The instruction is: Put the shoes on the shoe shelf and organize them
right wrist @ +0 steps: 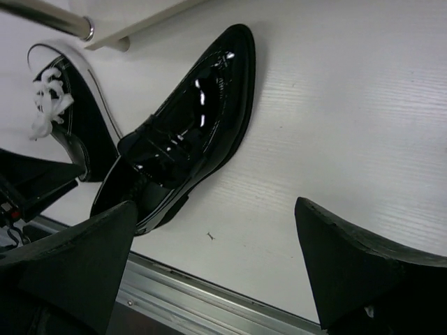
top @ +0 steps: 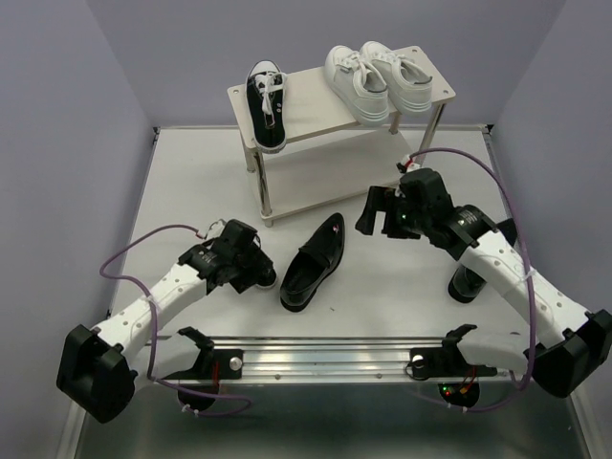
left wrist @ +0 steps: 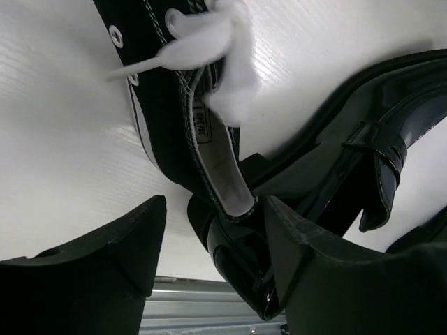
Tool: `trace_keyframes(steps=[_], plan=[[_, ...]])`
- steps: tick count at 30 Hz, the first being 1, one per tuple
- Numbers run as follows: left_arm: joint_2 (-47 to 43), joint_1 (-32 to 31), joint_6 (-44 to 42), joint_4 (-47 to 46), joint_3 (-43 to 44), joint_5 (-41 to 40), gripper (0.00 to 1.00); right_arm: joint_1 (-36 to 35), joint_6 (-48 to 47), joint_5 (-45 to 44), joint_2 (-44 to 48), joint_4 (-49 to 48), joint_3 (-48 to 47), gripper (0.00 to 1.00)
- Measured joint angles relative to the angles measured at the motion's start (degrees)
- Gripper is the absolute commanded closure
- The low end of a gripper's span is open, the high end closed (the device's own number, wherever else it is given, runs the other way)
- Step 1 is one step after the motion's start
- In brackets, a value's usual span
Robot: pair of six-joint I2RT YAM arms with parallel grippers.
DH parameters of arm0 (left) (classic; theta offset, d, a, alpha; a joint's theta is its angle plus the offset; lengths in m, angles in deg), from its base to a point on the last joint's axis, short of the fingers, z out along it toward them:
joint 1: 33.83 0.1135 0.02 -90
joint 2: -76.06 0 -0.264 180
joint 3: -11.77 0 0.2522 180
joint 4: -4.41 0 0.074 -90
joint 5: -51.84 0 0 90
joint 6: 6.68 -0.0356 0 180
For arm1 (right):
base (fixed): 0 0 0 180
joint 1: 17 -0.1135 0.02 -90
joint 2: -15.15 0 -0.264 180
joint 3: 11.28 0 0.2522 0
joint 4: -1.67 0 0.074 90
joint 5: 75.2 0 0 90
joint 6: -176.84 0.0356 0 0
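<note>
Next, my right gripper should cross over the loafer to the left in the top view, then lower onto the canvas sneaker's collar side (right wrist: 77,158), as its mate is shelved.
The shoe shelf (top: 316,124) stands at the back. Its top board holds one black canvas sneaker (top: 267,103) on the left and the pair of white sneakers (top: 376,78) on the right. A glossy black loafer (top: 313,263) lies on the table, also in the right wrist view (right wrist: 181,132). The second canvas sneaker (left wrist: 181,105) lies under my left gripper (left wrist: 213,209), whose open fingers straddle its heel; the left finger stands apart from it. My right gripper (right wrist: 216,258) is open and empty, hovering right of the loafer. The second loafer (top: 467,284) is half hidden behind the right arm.
The shelf's lower board (top: 320,177) is bare. A silver shelf leg (right wrist: 42,17) shows in the right wrist view. A metal rail (top: 325,356) runs along the near edge. Grey walls close in both sides.
</note>
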Motion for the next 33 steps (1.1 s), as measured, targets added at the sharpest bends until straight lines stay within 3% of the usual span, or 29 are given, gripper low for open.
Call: trace_keyframes(steps=[1, 2, 7, 13, 21, 26, 33], plan=[[0.1, -0.7, 0.3, 0.4, 0.2, 0.1, 0.29, -1.8, 0.0, -0.6, -0.1, -0.1, 0.0, 0.0], [0.0, -1.0, 0.6, 1.0, 0.6, 0.0, 0.2, -3.3, 0.2, -1.4, -0.4, -0.3, 0.0, 0.0], [-1.4, -1.3, 0.0, 7.4, 8.4, -3.3, 0.2, -13.9, 1.0, -5.6, -3.9, -1.4, -0.3, 0.01], [-3.6, -0.9, -3.5, 18.4, 29.4, -15.4, 0.21, -25.2, -0.9, -12.2, -12.7, -2.2, -5.7, 0.01], [-1.5, 16.4, -16.7, 24.2, 48.3, -26.4, 0.21, -34.8, -7.5, -17.7, -23.8, -5.3, -15.2, 0.01], [1.4, 21.9, -23.6, 24.6, 53.9, -26.9, 0.21, -36.9, -11.3, -18.1, -31.9, -8.7, -21.0, 0.01], [2.7, 24.9, -27.6, 24.1, 54.3, -24.9, 0.21, -37.1, -14.4, -16.5, -43.6, -10.5, -25.4, 0.01]])
